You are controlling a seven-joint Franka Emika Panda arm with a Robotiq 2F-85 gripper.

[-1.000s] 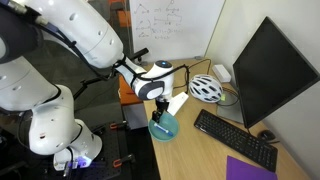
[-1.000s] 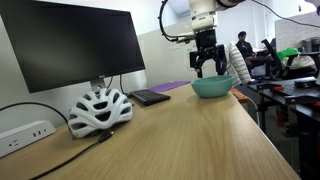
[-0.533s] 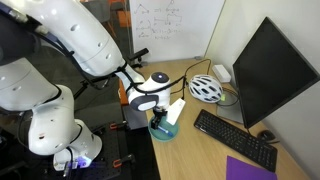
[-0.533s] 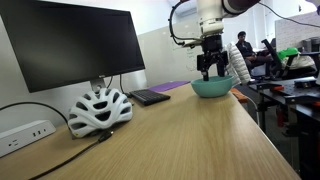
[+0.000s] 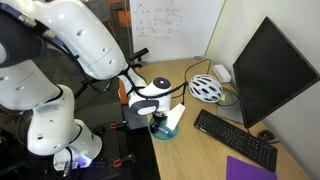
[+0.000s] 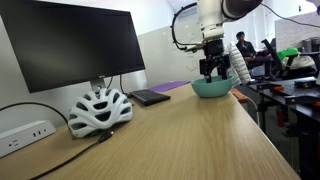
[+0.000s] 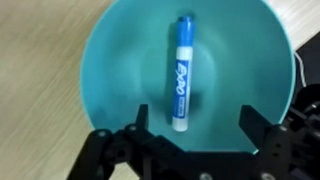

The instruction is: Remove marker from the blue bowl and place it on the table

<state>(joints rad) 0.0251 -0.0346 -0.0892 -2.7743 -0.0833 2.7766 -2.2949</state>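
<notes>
The marker's white near end (image 7: 180,122) already lies between my spread fingertips, so my gripper goes down deeper into the blue bowl next and closes there.
The blue bowl (image 7: 175,70) fills the wrist view. A blue-and-white marker (image 7: 182,72) lies in it, running from the middle toward the far rim. My gripper (image 7: 196,118) is open, its two black fingers spread just above the bowl's interior, with the marker's near end between them but closer to the left finger. In both exterior views the gripper (image 6: 210,70) hangs down into the bowl (image 6: 211,88) at the table's edge; it also shows with the bowl (image 5: 164,128) from above. The light-wood table (image 6: 190,135) carries the bowl.
A white bicycle helmet (image 5: 205,88) sits near a black monitor (image 5: 268,70), also seen from the side (image 6: 98,109). A keyboard (image 5: 235,138) and a purple pad (image 5: 250,169) lie further along. Cables (image 6: 60,150) trail over the table. The bowl stands at the table's edge.
The gripper has come down from above the bowl into its opening, still open. The bowl and marker have not moved.
</notes>
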